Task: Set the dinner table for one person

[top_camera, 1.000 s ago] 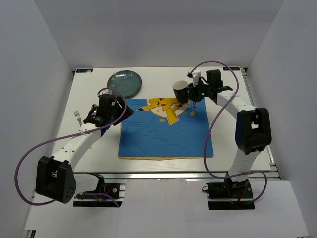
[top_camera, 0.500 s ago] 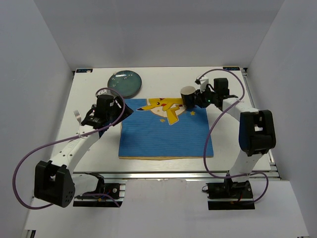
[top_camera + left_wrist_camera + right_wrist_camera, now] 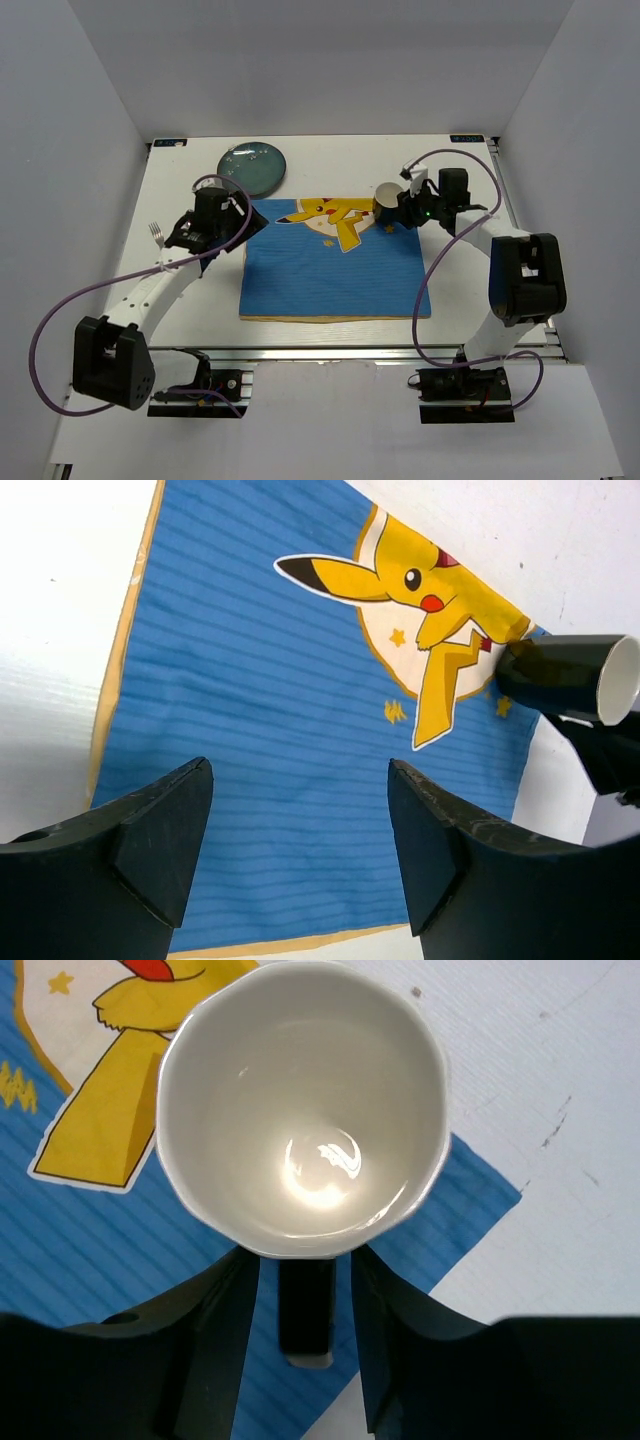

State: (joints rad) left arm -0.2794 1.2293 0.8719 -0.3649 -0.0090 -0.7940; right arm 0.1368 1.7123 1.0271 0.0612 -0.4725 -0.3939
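Observation:
My left gripper moves outward and down onto the plate's near rim [image 3: 229, 184] next, since the plate lies at the table's back, outward and below the gripper.
The dinner table [image 3: 180, 300] is a white top bearing a blue striped placemat [image 3: 330, 270] with a yellow cartoon figure. A black mug [image 3: 387, 196], white inside [image 3: 300, 1110], stands upright on the placemat's far right corner. My right gripper [image 3: 403, 208] sits just right of it, open, its fingers [image 3: 225, 1320] on either side of the mug's black handle [image 3: 305, 1305] with a gap on each side. My left gripper [image 3: 248, 224] hovers open over the placemat's left part [image 3: 260, 660] with nothing between its fingers. The mug [image 3: 565, 675] also shows in the left wrist view.
A dark teal plate [image 3: 252, 167] lies at the back of the table, left of centre. A fork [image 3: 157, 235] lies near the left edge beside my left arm. White walls enclose the table; a silver rail [image 3: 350, 352] runs along the near edge.
My right gripper carried the mug right and down onto the placemat's far right corner, then its jaws parted from the handle. The left gripper stayed put and opened slightly.

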